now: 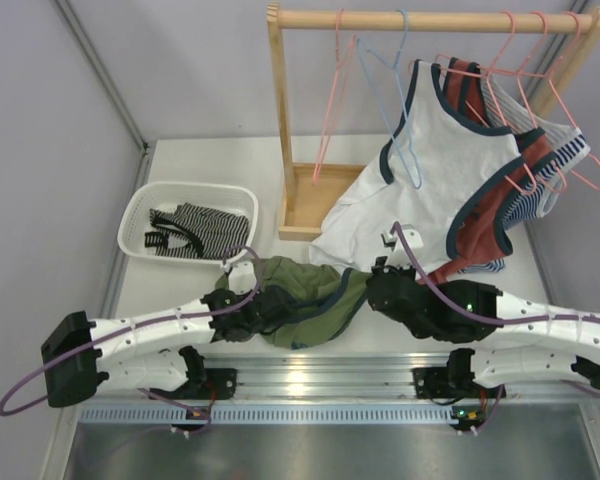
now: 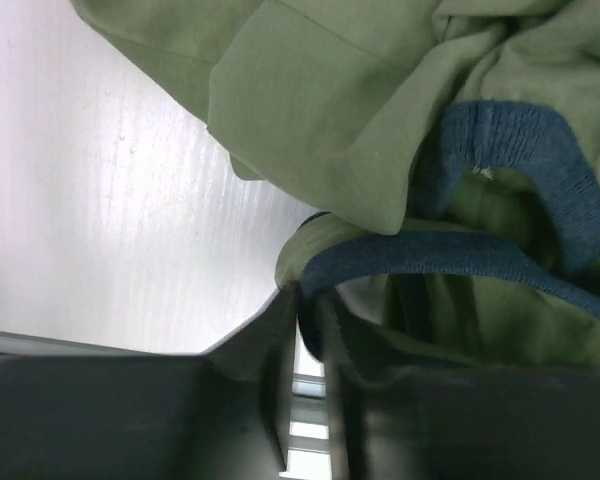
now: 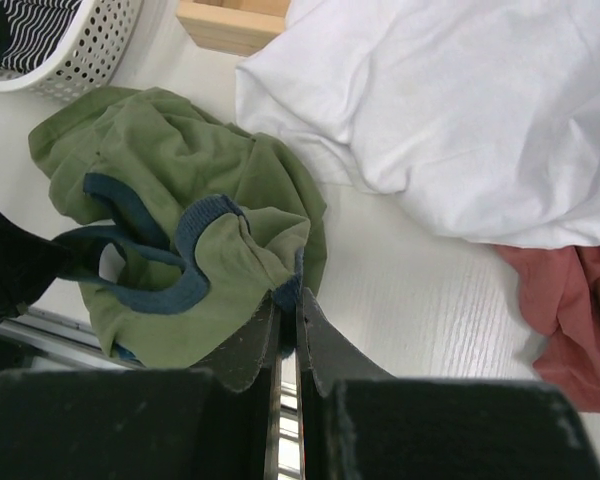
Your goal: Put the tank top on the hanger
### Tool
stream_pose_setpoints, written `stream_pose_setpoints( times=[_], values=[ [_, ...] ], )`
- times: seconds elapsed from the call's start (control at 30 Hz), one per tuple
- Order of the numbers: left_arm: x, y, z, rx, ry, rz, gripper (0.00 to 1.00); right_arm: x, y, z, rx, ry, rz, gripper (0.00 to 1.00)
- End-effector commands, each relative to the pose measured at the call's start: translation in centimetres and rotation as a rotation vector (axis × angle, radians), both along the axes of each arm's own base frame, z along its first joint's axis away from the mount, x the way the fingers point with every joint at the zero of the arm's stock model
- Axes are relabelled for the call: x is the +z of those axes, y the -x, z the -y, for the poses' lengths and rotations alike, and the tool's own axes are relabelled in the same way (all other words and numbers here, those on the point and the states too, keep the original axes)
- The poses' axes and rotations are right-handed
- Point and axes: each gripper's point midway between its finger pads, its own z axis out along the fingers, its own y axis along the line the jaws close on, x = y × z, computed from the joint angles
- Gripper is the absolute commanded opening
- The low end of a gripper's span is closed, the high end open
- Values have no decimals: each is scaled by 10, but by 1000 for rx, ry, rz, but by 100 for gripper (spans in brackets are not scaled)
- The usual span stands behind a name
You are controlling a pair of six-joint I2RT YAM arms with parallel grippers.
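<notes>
The right gripper raises the navy edge next, then brings it down to the table near the white top, since the tank top lies crumpled.
The olive-green tank top [image 1: 305, 295] with navy trim lies crumpled at the table's near edge between both grippers. My left gripper [image 1: 270, 308] is shut on its navy trim at the left side; the left wrist view shows the trim [image 2: 430, 260] pinched between the jaws [image 2: 308, 310]. My right gripper [image 1: 375, 290] is shut on the navy edge at the top's right side, seen in the right wrist view [image 3: 288, 300] with the tank top [image 3: 180, 200] spread to the left. The light-blue hanger [image 1: 395, 80] hangs on the wooden rail, partly in front of a white top.
A wooden rack [image 1: 280, 130] holds pink hangers [image 1: 330, 100], a white navy-trimmed top [image 1: 420, 170] draped onto the table, and red and striped garments [image 1: 500, 200]. A white basket [image 1: 185, 220] with a striped garment stands at the left. The white top also shows in the right wrist view [image 3: 450, 110].
</notes>
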Motion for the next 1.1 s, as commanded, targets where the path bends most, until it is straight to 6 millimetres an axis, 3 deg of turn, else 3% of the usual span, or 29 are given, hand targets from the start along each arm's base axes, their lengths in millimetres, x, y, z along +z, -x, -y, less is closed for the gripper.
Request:
stream_pose_setpoints(
  times=[0.0, 0.03, 0.17, 0.2, 0.27, 0.3, 0.37, 0.4, 0.47, 0.5, 0.57, 0.6, 0.73, 0.83, 0.97, 1.07],
  values=[
    [25, -12, 13, -3, 50, 64, 9, 22, -7, 10, -31, -28, 48, 0],
    [36, -19, 12, -10, 34, 101, 0, 30, -8, 12, -31, -45, 57, 0],
    [102, -38, 26, -67, 37, 202, 0, 58, -13, 23, -37, -64, 110, 0],
    [135, -45, 37, -77, 89, 247, 0, 64, -16, 29, -45, -47, 132, 0],
    [161, -51, 38, -124, 42, 280, 0, 85, -17, 39, -56, -80, 166, 0],
    [193, -56, 46, -131, 83, 324, 0, 92, -18, 47, -63, -69, 192, 0],
    [214, -62, 45, -168, 20, 353, 0, 118, -19, 60, -76, -117, 234, 0],
    [244, -66, 49, -164, 64, 397, 0, 128, -20, 67, -80, -109, 263, 0],
    [266, -69, 51, -197, 40, 427, 0, 157, -20, 77, -84, -153, 303, 0],
    [295, -72, 53, -188, 86, 474, 0, 167, -21, 82, -75, -134, 329, 0],
    [312, -73, 53, -210, 53, 491, 0, 194, -21, 87, -78, -163, 362, 0],
    [339, -75, 50, -192, 92, 539, 0, 203, -22, 91, -77, -140, 387, 0],
    [378, -78, 45, -199, 76, 614, 0, 256, -24, 105, -91, -172, 467, 0],
    [397, -80, 37, -184, 75, 656, 0, 279, -26, 103, -84, -166, 504, 0],
    [404, -79, 22, -154, 66, 688, 0, 272, -29, 83, -45, -119, 496, 0],
    [375, -76, 23, -175, 21, 635, 0, 245, -33, 59, 2, -96, 450, 0]
  ],
)
